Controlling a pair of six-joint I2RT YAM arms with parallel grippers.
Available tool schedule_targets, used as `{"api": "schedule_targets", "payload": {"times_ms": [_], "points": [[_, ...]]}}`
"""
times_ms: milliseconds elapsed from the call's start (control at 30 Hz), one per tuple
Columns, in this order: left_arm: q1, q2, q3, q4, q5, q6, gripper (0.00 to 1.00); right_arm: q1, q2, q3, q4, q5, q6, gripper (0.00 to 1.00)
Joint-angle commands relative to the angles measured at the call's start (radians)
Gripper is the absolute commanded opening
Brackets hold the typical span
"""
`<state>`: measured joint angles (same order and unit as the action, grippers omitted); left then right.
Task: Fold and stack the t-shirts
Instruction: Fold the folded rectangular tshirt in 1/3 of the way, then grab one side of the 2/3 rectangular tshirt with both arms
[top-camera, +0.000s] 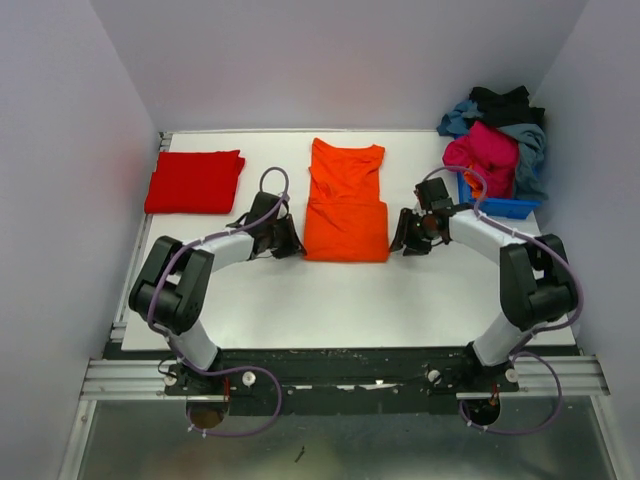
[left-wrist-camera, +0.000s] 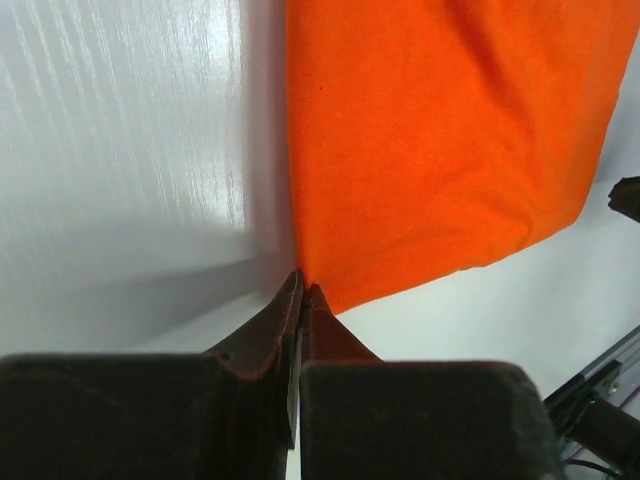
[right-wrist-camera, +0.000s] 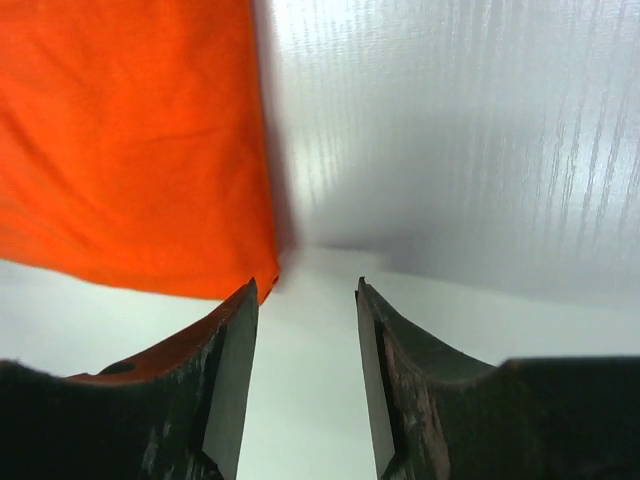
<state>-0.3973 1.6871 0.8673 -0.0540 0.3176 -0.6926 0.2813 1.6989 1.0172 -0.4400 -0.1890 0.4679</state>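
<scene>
My right gripper needs to move sideways next, toward the left gripper and onto the orange t-shirt's free near corner (top-camera: 386, 258) (right-wrist-camera: 266, 286), and then close. Its open fingers are still on either side of bare table.
The bright orange t-shirt (top-camera: 345, 205) lies folded flat at the middle of the table, collar end toward the back. My left gripper (top-camera: 293, 243) is at its near-left corner. In the left wrist view the left gripper (left-wrist-camera: 304, 290) is shut, and its tips pinch the very corner of the orange cloth (left-wrist-camera: 440, 140). My right gripper (top-camera: 403, 240) is open and empty beside the near-right corner. In the right wrist view the right gripper (right-wrist-camera: 305, 285) straddles bare table, with the orange cloth (right-wrist-camera: 130, 140) touching its left fingertip. A folded red t-shirt (top-camera: 195, 182) lies at the back left.
A heap of unfolded shirts, pink (top-camera: 484, 152), grey-blue (top-camera: 530, 150) and black (top-camera: 505, 102), sits at the back right corner over a blue bin (top-camera: 506, 208). White walls close in the table (top-camera: 330, 300) on three sides.
</scene>
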Motion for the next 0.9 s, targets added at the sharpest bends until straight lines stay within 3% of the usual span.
{"api": "schedule_targets", "payload": {"times_ms": [0,33,100,267,600,867], "points": [[0.002,-0.056,-0.043,-0.021,-0.028,0.001,0.21,-0.002,-0.087,-0.048,0.016,-0.032,-0.003,0.53],[0.002,-0.061,-0.047,-0.018,-0.031,-0.002,0.31,-0.002,-0.082,-0.051,0.029,-0.061,-0.003,0.52],[0.002,-0.067,-0.051,-0.015,-0.035,-0.004,0.41,-0.002,-0.065,-0.058,0.058,-0.121,0.005,0.50],[0.002,-0.061,-0.041,-0.018,-0.041,0.004,0.46,-0.002,-0.027,-0.083,0.126,-0.184,0.008,0.48],[-0.006,0.003,-0.028,0.019,-0.005,-0.010,0.47,0.010,0.070,-0.057,0.115,-0.156,0.009,0.39],[-0.012,0.037,-0.019,0.049,0.040,-0.025,0.36,0.018,0.059,-0.049,0.095,-0.147,-0.002,0.08]]}}
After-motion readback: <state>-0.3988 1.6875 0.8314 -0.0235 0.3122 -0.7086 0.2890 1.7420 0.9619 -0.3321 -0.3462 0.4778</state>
